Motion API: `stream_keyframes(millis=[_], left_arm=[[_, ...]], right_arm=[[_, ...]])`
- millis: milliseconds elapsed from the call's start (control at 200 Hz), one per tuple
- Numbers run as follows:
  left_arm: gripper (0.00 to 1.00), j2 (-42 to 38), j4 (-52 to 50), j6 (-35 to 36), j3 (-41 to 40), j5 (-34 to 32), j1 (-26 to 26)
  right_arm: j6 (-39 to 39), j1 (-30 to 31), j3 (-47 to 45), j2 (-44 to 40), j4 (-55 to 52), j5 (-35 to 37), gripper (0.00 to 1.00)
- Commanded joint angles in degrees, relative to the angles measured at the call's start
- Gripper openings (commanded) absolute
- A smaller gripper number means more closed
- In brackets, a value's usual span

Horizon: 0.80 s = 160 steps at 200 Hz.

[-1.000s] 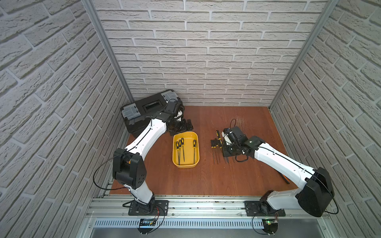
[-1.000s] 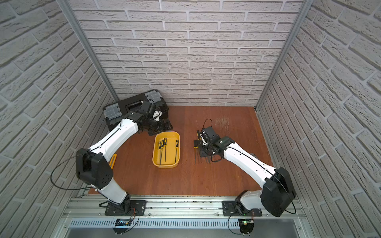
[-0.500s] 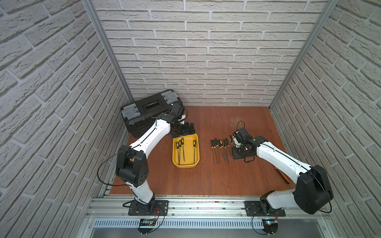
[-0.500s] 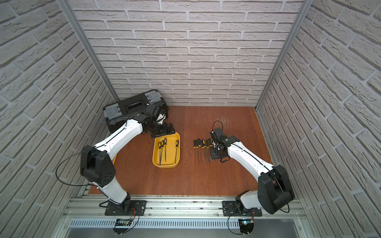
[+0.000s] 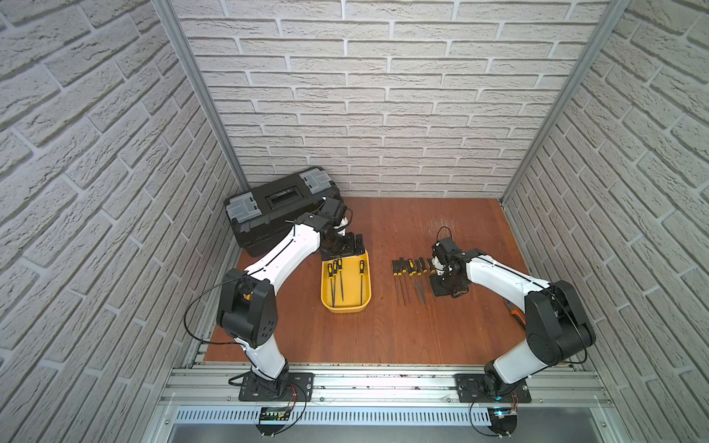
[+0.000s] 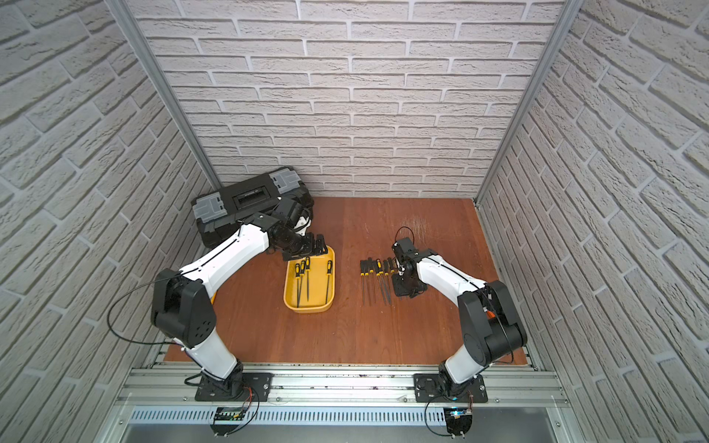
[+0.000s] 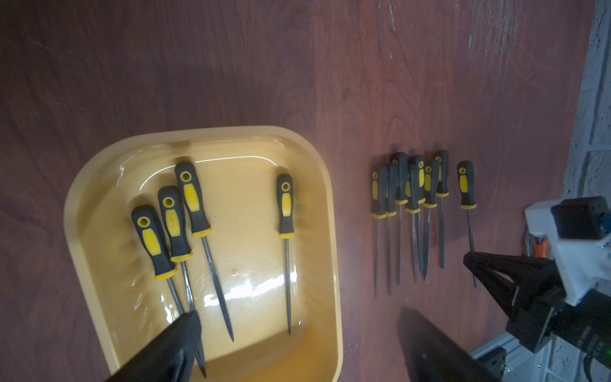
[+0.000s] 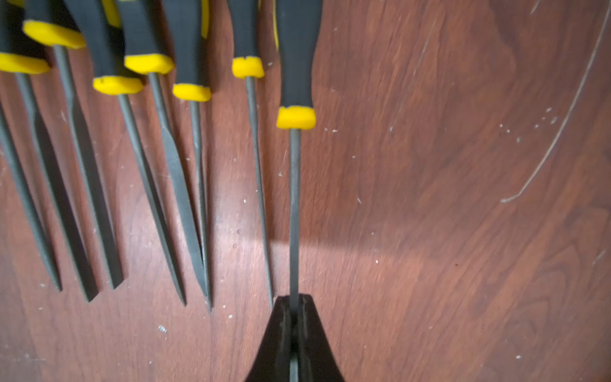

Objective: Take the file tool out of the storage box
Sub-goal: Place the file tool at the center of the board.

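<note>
My right gripper needs to move gently toward the last file in the row and down next, then let go of its file's thin stem there, as bare wood lies open beside that last file.
The yellow storage box lies mid-table with several black-and-yellow file tools in it, handles toward the far wall. My left gripper hangs open above the box's far end, holding nothing. My right gripper is shut on the thin shaft of one file tool at the right end of a row on the table. I cannot tell whether that file touches the wood.
Several more files lie side by side on the wood between the box and my right gripper. A black toolbox stands at the back left, close behind my left arm. An orange-handled item lies by the right wall.
My left gripper came down a little over the box's far end. My right gripper shifted right along the row of files, still shut.
</note>
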Motion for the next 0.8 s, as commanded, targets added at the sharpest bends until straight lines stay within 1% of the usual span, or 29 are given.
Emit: stream_keyframes(millis=[0,365,795], left_arm=[[0.99,-0.5,1.3,0.5,-1.4,-0.4,-0.4],[0.99,-1.0,1.6,0.4,-2.7,-0.6,-0.7],[0.98,-0.5,1.6,0.2,-2.2,-0.5,-0.8]], right_arm=[[-1.2,-0.7,1.9,0.9,2.1,-0.8,0.03],[-1.6,-1.1,4.5,6.5,2.1,-0.6,0.03],[0.0,-1.2,2.0,5.8,1.5,2.4,0.03]])
